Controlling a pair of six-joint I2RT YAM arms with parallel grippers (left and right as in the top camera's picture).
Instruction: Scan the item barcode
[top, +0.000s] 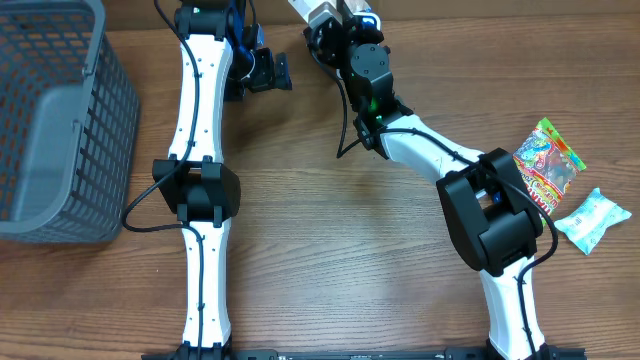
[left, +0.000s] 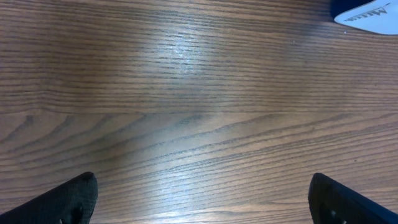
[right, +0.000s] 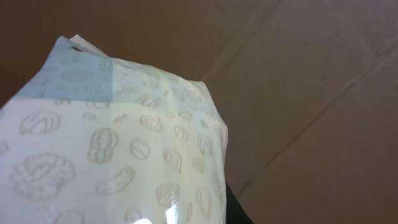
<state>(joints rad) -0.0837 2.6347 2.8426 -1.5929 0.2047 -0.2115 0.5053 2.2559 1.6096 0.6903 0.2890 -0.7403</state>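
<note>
The candy bag (top: 556, 170) lies back and right in the overhead view, so next my right gripper will carry the packet onto it and release it beside other items.
The item is a white packet printed with nut outlines and a pale blue corner (right: 118, 149); it fills the left of the right wrist view. My right gripper (top: 338, 22) is shut on the packet (top: 316, 12) at the table's far edge, top centre in the overhead view. Only one dark finger (right: 235, 210) shows beside the packet. No barcode shows on the side facing the camera. My left gripper (top: 268, 72) is to its left, open over bare wood, its fingertips (left: 84, 186) wide apart with nothing between them.
A grey mesh basket (top: 60, 130) stands at the left edge. At the right lie a colourful candy bag (top: 548, 165) and a white-and-teal packet (top: 592, 218). A white thing with dark lettering (left: 370, 15) shows at the top right of the left wrist view.
</note>
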